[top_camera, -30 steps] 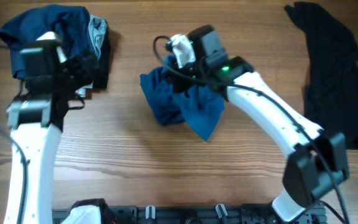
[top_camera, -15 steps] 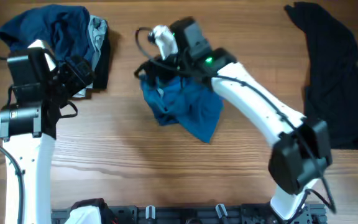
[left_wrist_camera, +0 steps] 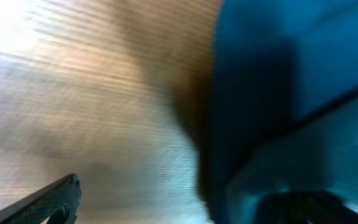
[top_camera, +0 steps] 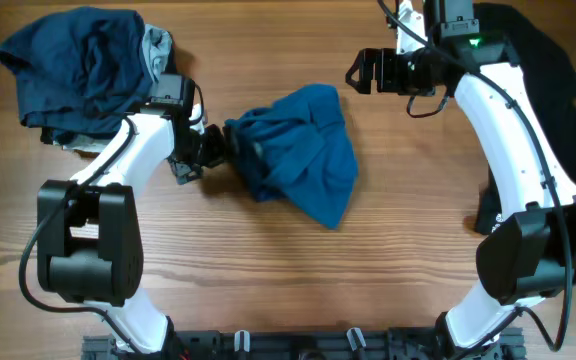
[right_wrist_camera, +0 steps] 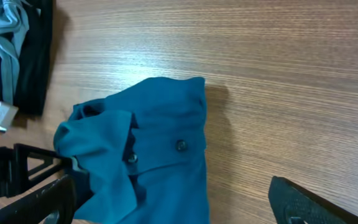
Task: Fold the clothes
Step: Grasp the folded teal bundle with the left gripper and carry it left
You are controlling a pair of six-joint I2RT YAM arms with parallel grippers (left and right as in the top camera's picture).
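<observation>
I should next move my left gripper to the right in the overhead view, over the shirt's bunched edge [top_camera: 248, 138] [left_wrist_camera: 253, 155] beside it, and close, because one fingertip is still over bare wood.
A crumpled blue shirt [top_camera: 303, 150] with buttons [right_wrist_camera: 180, 145] lies loose on the wooden table [top_camera: 268, 270] at its middle. My left gripper [top_camera: 220, 150] is low at the shirt's left edge with its jaws open. In the blurred left wrist view, the shirt [left_wrist_camera: 291, 93] fills the right side and reaches the right finger. The left finger [left_wrist_camera: 48, 204] is over bare wood. My right gripper [top_camera: 356, 72] hangs open above the table, up and to the right of the shirt, holding nothing. It looks down on the shirt [right_wrist_camera: 154, 149].
A pile of dark blue, grey and black clothes [top_camera: 83, 65] sits at the back left corner. A black garment [top_camera: 538, 110] is spread along the right side, under the right arm. Bare wood lies in front of the shirt.
My right gripper opened, let go of the blue shirt and pulled away to the back right. The left arm swung in from the pile to the shirt's left edge.
</observation>
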